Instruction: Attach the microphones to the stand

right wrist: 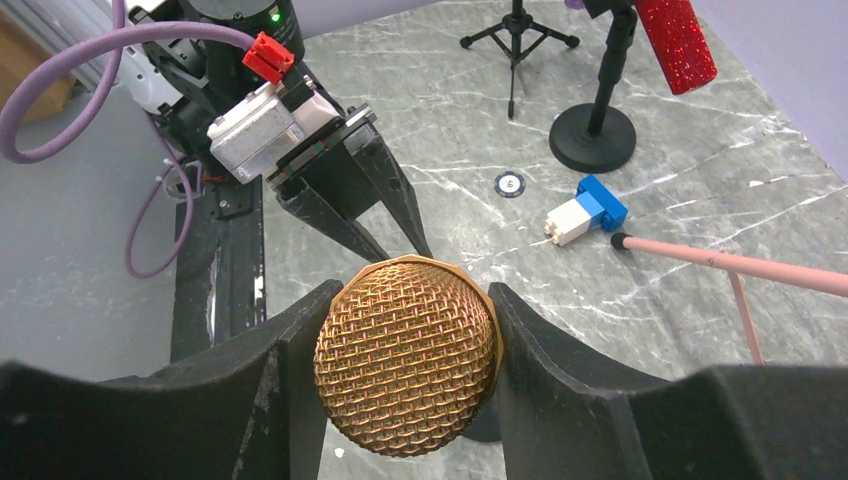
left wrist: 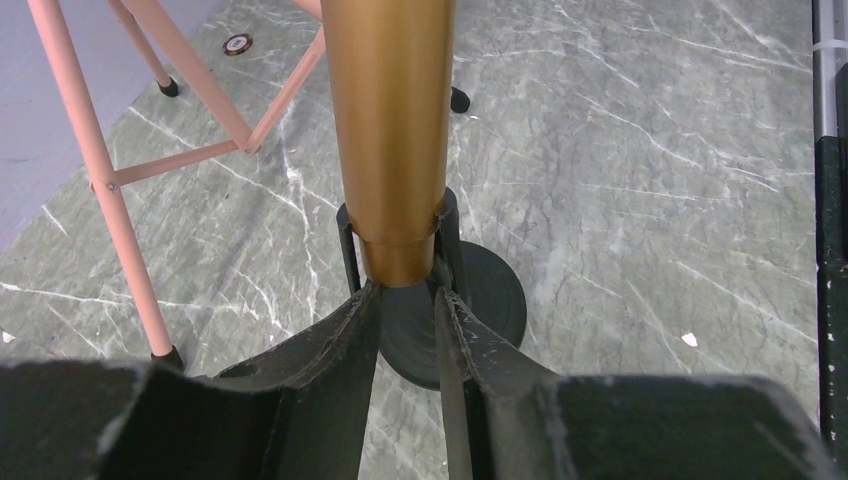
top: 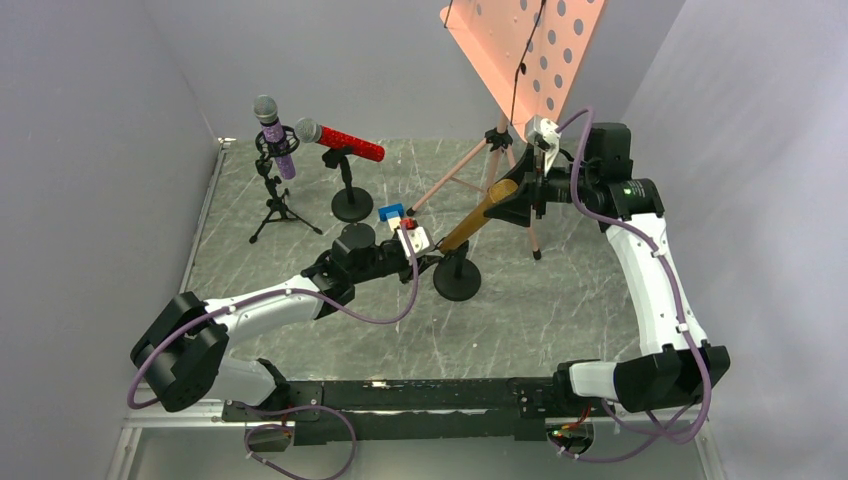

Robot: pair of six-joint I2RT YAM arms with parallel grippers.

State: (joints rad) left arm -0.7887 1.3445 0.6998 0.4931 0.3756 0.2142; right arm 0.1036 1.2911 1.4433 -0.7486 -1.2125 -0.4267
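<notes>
Only the gold microphone's lower end sits inside, so my right gripper pushes down toward the black clip [top: 456, 247] next, to the left in the top view, then releases.
The gold microphone [top: 478, 215] leans up to the right. It sits in the black clip [left wrist: 443, 232] of a round-based stand [top: 457, 281]. My right gripper [top: 522, 198] is shut on its gold mesh head [right wrist: 408, 368]; in the right wrist view the gripper [right wrist: 412, 300] has one finger on each side of the head. My left gripper [left wrist: 405, 295] is closed round the stand's stem just under the clip, below the gold body [left wrist: 392, 130]; it also shows in the top view [top: 428, 256]. The purple microphone [top: 275, 140] stands in a tripod stand. The red microphone [top: 342, 143] lies in a round-based stand.
A pink music stand [top: 500, 150] with a perforated tray [top: 530, 50] stands behind the gold microphone; its legs [left wrist: 120, 220] spread over the floor. A blue-and-white block [top: 392, 212] lies near the left gripper, and shows in the right wrist view [right wrist: 585, 208] beside a small round disc [right wrist: 509, 184].
</notes>
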